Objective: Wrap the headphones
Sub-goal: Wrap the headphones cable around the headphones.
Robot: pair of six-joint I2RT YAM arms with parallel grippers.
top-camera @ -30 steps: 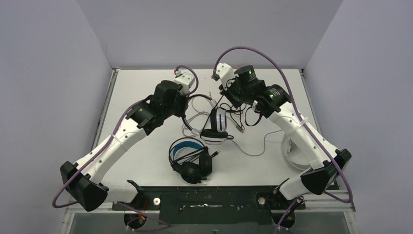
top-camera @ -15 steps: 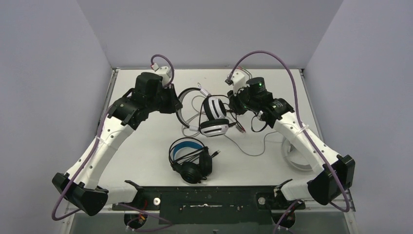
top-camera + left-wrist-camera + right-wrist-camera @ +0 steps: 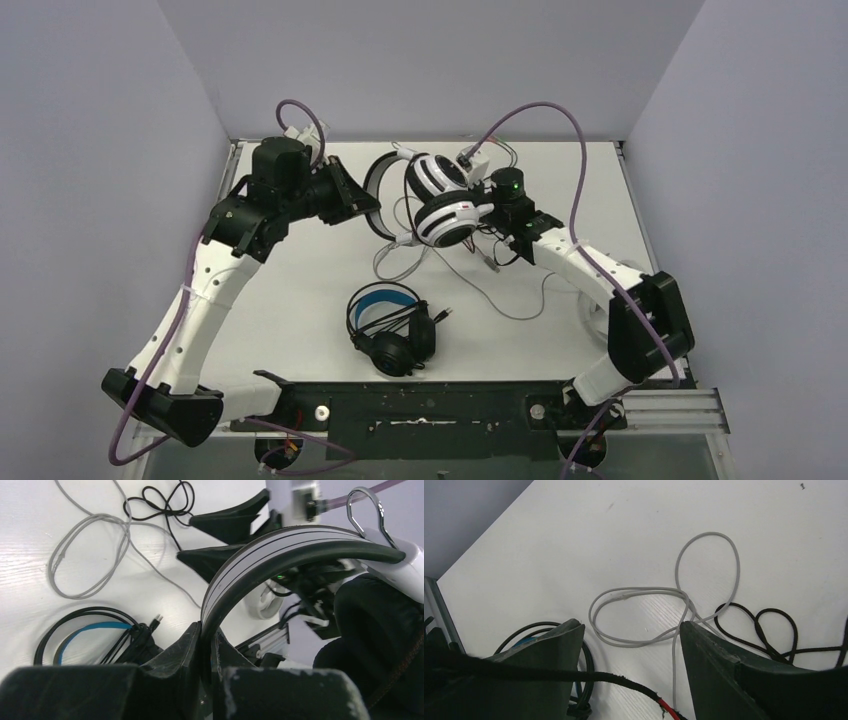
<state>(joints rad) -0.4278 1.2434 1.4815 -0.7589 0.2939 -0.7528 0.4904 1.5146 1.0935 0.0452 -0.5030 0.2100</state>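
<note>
My right gripper goes back down toward the black headset next and closes around the black braided cable [image 3: 614,677], as the cable already crosses between the gripper's open fingers.
My left gripper [image 3: 206,630] is shut on the grey-and-black headband [image 3: 265,545] of a white headset [image 3: 442,202] with black ear-cup centres, holding it above the back of the table. Its black ear pad [image 3: 380,615] hangs at the right of the left wrist view. My right gripper [image 3: 631,630] stands open just right of the ear cups. A black braided cable [image 3: 614,677] with a red end crosses loosely between its fingers [image 3: 210,560]. The black headset [image 3: 390,325] with a blue-lined band lies near the front, its cable bundled.
A pale grey cable [image 3: 664,595] and a thin black cable [image 3: 769,625] lie looped on the white table [image 3: 300,300] under the raised headset. Another white headset [image 3: 600,325] shows partly behind the right arm. Purple-grey walls close in the left, back and right sides.
The left arm has carried the white headset up and toward the back. The right gripper has gone from shut to open, and its arm has moved down toward the table.
</note>
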